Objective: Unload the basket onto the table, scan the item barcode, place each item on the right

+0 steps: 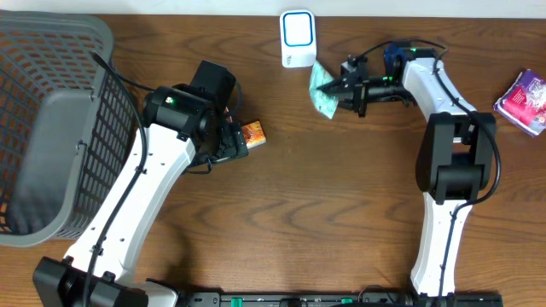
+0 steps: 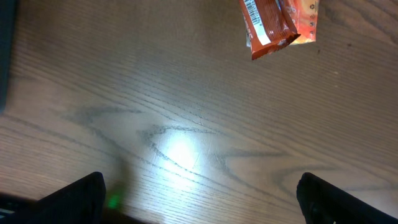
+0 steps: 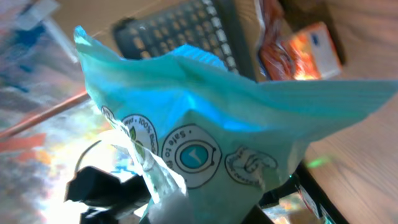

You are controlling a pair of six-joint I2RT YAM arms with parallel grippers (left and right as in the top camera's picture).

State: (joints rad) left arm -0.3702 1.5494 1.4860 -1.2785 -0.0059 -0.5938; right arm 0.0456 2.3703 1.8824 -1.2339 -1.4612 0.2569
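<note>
The scanner's window shows blue, so I should bring my right gripper back from it, tilting down to lower the teal packet (image 1: 324,90) onto empty wood.
A teal packet (image 1: 324,90) with round printed logos hangs just below and right of the white barcode scanner (image 1: 297,38), which has a blue-framed window. My right gripper (image 1: 344,87) is shut on the teal packet's right end. In the right wrist view the teal packet (image 3: 211,118) fills the frame and hides most of the right gripper (image 3: 205,202). My left gripper (image 1: 229,141) stands open, high over bare wood, just left of an orange packet (image 1: 253,133). The left wrist view shows the left gripper (image 2: 199,208) with nothing between its fingers and a brown packet (image 2: 277,25), barcode up, lying on the orange one ahead to the right.
A large grey mesh basket (image 1: 51,51) fills the left side of the table. A purple packet (image 1: 522,101) lies at the far right edge. The right arm's base (image 1: 444,256) stands at the front right.
</note>
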